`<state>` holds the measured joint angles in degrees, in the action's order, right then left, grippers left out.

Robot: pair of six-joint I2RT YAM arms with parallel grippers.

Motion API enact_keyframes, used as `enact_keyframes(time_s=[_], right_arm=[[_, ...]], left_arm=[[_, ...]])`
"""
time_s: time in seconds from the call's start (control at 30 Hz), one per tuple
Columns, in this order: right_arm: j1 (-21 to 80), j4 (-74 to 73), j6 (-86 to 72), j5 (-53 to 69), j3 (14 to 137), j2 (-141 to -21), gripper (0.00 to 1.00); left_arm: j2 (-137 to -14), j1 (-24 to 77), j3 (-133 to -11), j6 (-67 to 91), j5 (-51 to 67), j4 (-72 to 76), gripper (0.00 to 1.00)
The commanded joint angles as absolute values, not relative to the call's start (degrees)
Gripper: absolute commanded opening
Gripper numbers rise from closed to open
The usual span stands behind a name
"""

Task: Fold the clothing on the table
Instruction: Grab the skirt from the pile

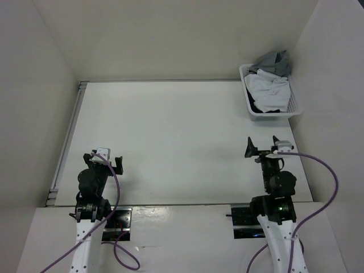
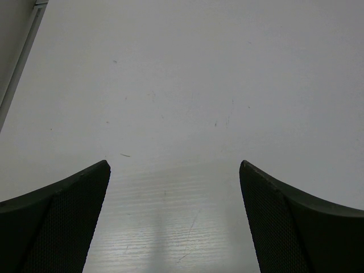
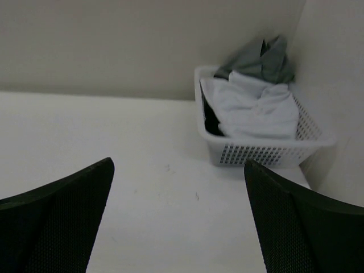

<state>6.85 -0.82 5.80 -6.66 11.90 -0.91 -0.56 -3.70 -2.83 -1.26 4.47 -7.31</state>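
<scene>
The clothing lies on top of the basket's pile, so the robot's right gripper will lift outward over the basket's rim, tilt down and lower onto the near part of the clothing.
The clothing [image 1: 267, 86], a plain white crumpled garment, lies on top of the pile in a mesh basket at the table's far right corner; in the right wrist view the clothing [image 3: 256, 111] shows ahead and to the right. The white table [image 1: 170, 136] carries no fabric on its surface. My left gripper [image 1: 103, 161] hovers low at the near left, open over bare tabletop [image 2: 182, 85], with nothing between the jaws of the left gripper [image 2: 173, 165]. My right gripper [image 1: 262, 142] stands open at the near right, short of the basket; the right gripper [image 3: 177, 162] is empty too.
The white mesh basket [image 1: 272, 116] [image 3: 267, 153] also holds a grey garment [image 1: 274, 61] [image 3: 264, 60] at its back and a black garment [image 1: 266, 107] [image 3: 210, 120] underneath. A metal rail [image 1: 67, 136] [image 2: 20, 62] runs along the table's left edge. Walls enclose three sides.
</scene>
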Motion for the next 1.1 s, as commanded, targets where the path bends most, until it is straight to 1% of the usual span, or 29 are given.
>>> enact_keyframes(time_s=[0.0, 0.03, 0.07, 0.1, 0.13, 0.17, 0.2, 0.27, 0.33, 0.37, 0.4, 0.43, 0.47, 0.53, 0.57, 0.6, 0.67, 0.7, 0.77, 0.83, 0.9, 1.07], right_arm=[[6.4, 2.4, 1.3, -10.0, 33.1, -11.9, 0.99], [6.4, -4.8, -1.2, -11.4, 38.4, -17.0, 0.99], [6.4, -4.8, -3.0, -12.3, 43.8, -22.0, 0.99], [5.8, -12.0, -3.9, -12.3, 48.7, -26.2, 0.99], [5.8, -14.2, -3.9, -10.3, 56.2, -31.4, 0.99], [5.1, -16.1, -4.7, -9.6, 59.0, -32.9, 0.99], [5.1, -21.4, -5.5, -8.9, 64.3, -34.4, 0.99], [5.1, -27.2, -4.8, -5.8, 69.1, -39.7, 0.99], [5.6, -36.2, -2.7, -4.7, 76.9, -44.8, 0.99], [5.6, -39.1, -2.7, -5.7, 79.8, -51.1, 0.99], [4.8, -41.8, -2.7, -5.7, 82.7, -54.4, 0.99], [2.7, -46.7, -1.9, -4.5, 88.1, -57.5, 0.99], [1.5, -48.7, 1.6, -1.3, 90.6, -63.3, 0.99], [-1.9, -53.0, 5.2, 2.9, 96.7, -68.3, 0.99], [-2.7, -54.0, 6.1, 2.9, 98.6, -70.8, 0.99], [-4.6, -54.9, 7.7, 3.4, 102.0, -76.1, 0.99], [-7.4, -57.1, 9.7, 4.9, 105.2, -81.2, 0.99], [-8.8, -58.1, 10.8, 6.5, 108.9, -86.8, 0.99], [-12.9, -61.5, 12.0, 9.4, 112.7, -92.6, 0.99], [-16.3, -61.5, 12.0, 12.5, 116.8, -99.9, 0.99], [-17.1, -59.5, 12.0, 13.4, 118.6, -105.0, 0.99], [-17.1, -52.0, 12.0, 9.8, 119.4, -111.6, 0.99]], left_arm=[[6.9, -3.5, -0.2, -0.7, 4.0, -5.4, 1.00], [6.9, -3.5, -0.2, -0.7, 4.0, -5.4, 1.00], [6.9, -3.5, -0.2, -0.7, 4.0, -5.4, 1.00], [6.9, -3.5, -0.2, -0.7, 4.0, -5.4, 1.00], [6.9, -3.5, -0.2, -0.7, 4.0, -5.4, 1.00], [6.9, -3.5, -0.2, -0.7, 4.0, -5.4, 1.00], [6.9, -3.5, -0.2, -0.7, 4.0, -5.4, 1.00], [6.9, -3.5, -0.2, -0.7, 4.0, -5.4, 1.00], [6.9, -3.5, -0.2, -0.7, 4.0, -5.4, 1.00], [6.9, -3.5, -0.2, -0.7, 4.0, -5.4, 1.00], [6.9, -3.5, -0.2, -0.7, 4.0, -5.4, 1.00], [6.9, -3.5, -0.2, -0.7, 4.0, -5.4, 1.00], [6.9, -3.5, -0.2, -0.7, 4.0, -5.4, 1.00], [6.9, -3.5, -0.2, -0.7, 4.0, -5.4, 1.00], [6.9, -3.5, -0.2, -0.7, 4.0, -5.4, 1.00], [6.9, -3.5, -0.2, -0.7, 4.0, -5.4, 1.00], [6.9, -3.5, -0.2, -0.7, 4.0, -5.4, 1.00], [6.9, -3.5, -0.2, -0.7, 4.0, -5.4, 1.00], [6.9, -3.5, -0.2, -0.7, 4.0, -5.4, 1.00], [6.9, -3.5, -0.2, -0.7, 4.0, -5.4, 1.00], [6.9, -3.5, -0.2, -0.7, 4.0, -5.4, 1.00], [6.9, -3.5, -0.2, -0.7, 4.0, -5.4, 1.00]])
